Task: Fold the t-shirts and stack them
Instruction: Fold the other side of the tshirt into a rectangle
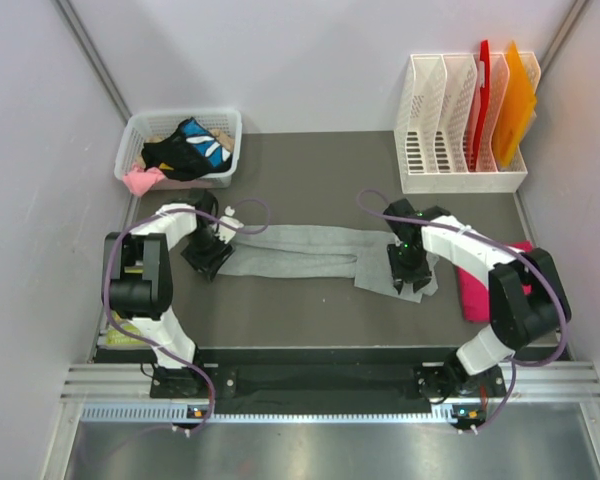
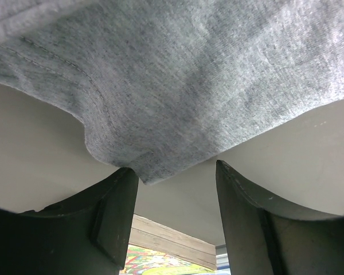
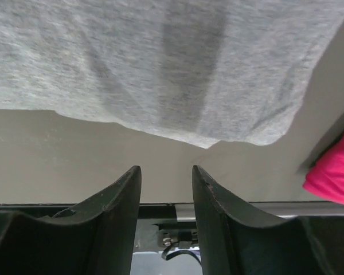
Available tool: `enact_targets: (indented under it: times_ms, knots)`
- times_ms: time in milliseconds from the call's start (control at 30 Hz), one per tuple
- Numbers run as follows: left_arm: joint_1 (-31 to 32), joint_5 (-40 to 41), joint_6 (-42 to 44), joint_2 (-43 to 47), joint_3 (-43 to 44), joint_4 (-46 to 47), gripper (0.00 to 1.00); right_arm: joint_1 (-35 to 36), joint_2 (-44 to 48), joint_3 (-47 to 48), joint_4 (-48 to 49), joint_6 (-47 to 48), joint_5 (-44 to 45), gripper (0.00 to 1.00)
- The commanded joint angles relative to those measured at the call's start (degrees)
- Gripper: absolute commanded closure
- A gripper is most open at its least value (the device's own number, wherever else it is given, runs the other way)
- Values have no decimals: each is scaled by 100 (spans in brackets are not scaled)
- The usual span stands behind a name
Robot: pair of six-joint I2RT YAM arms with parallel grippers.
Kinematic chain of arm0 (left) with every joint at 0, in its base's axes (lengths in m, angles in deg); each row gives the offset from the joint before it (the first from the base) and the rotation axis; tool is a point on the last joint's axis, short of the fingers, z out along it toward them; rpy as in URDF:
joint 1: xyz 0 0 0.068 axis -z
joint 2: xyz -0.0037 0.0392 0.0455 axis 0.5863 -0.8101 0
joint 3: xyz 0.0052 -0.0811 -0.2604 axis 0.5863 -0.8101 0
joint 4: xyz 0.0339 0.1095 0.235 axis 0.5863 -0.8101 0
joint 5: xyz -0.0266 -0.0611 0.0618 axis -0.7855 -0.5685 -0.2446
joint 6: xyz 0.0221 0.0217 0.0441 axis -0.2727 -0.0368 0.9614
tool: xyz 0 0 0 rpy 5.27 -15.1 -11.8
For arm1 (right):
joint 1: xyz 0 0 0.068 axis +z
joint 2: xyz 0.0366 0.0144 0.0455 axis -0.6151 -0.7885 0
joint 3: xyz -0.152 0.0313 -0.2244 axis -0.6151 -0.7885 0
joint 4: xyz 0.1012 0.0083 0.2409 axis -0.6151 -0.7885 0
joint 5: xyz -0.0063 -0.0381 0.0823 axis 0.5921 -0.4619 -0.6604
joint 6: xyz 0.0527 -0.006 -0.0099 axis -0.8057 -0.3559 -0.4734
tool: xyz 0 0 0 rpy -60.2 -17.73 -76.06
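My right gripper moves down onto the near edge of the grey t-shirt's wider end and closes there next, as that edge lies below its open fingers.
The light heather-grey t-shirt (image 1: pixel 300 255) lies across the dark table as a long narrow strip, with a wider bunch at its right end. My left gripper (image 1: pixel 208 258) stands at its left end. In the left wrist view this gripper (image 2: pixel 175 168) is open, and a corner of the grey t-shirt (image 2: pixel 178 80) hangs just past the left fingertip, ungripped. My right gripper (image 1: pixel 410 280) is over the right end. In the right wrist view it (image 3: pixel 166 168) is open and empty, with the grey t-shirt (image 3: pixel 160 63) a short way ahead of it. The magenta-pink t-shirt (image 1: pixel 472 290) (image 3: pixel 335 175) lies folded at the right, partly under my right arm.
A white basket (image 1: pixel 225 122) with mixed clothes stands at the back left. At the back right a white file rack (image 1: pixel 450 180) holds the red folder (image 1: pixel 483 90) and the orange one (image 1: pixel 520 100). Walls close both sides, and a metal rail (image 1: pixel 320 385) runs along the near edge.
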Motion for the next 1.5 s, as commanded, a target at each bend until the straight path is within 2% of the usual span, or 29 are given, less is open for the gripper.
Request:
enact_targets:
  times_ms: [0,267,433,500,600,633,667,733,767,800,1000,1200,1467]
  knots:
    - [-33,11,121,198,81,-64,39,17,-247,102,465,-148,-216,59]
    - [-103,3,191,409,441,-415,39,17,-635,6,606,-69,135,59]
    - [-85,-550,8,287,1415,-1038,39,-124,-836,14,729,-34,188,56]
    - [-7,-735,-81,120,1836,-1145,39,-124,-968,32,799,-17,171,56]
    - [204,-824,-213,-117,1962,-996,38,-141,-1135,-29,957,-16,66,61]
    - [257,-841,-274,-188,1953,-961,38,-150,-1162,-47,1001,-25,39,63]
    - [362,-841,-292,-249,1936,-874,39,-141,-1197,-56,1028,-34,22,72]
    - [468,-824,-345,-416,1822,-733,39,-168,-1224,-30,1072,-43,4,84]
    - [486,-823,-362,-460,1786,-680,39,-185,-1215,23,1020,-43,12,96]
    - [495,-806,-371,-557,1690,-593,39,-194,-1128,154,880,-34,47,100]
    - [512,-718,-389,-567,1102,-259,40,-483,-600,1023,204,89,311,100]
    - [503,-446,-196,-400,635,-100,40,-826,-626,1675,-184,335,426,100]
    - [442,-208,-55,-197,336,32,40,-853,-582,1606,-395,370,-91,98]
